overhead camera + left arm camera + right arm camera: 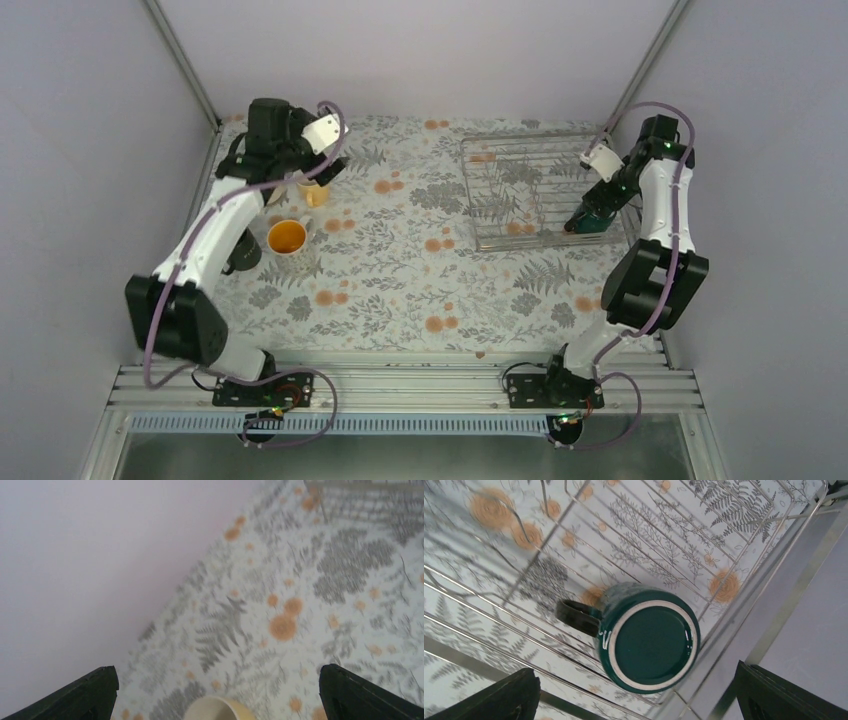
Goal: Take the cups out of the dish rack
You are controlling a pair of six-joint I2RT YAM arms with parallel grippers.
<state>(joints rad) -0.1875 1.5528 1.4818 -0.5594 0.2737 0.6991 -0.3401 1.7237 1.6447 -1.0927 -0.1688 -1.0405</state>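
Note:
The robot's right gripper will next turn and move down and to the left in the top view onto the dark green cup's handle, because the handle is below it on that side.
The silver wire dish rack (pixel 520 185) stands at the back right. One dark green cup (pixel 651 640) rests bottom-up in its near right corner, also visible as the dark green cup (pixel 589 224) from above. My right gripper (pixel 639 696) hovers just over that cup, open, fingers apart on either side of it without touching. At the back left a pale beige cup (pixel 220 709) stands upright on the cloth, the same cup (pixel 316 193) under my left gripper (pixel 220 692), which is open above its rim. An orange-yellow cup (pixel 287 238) and a black cup (pixel 243 252) stand near the left arm.
A fern-and-flower cloth (pixel 420 280) covers the table. Grey walls close in on the left, back and right. The rack's right rim (pixel 794 560) runs close to the right wall. The left arm partly hides the black cup.

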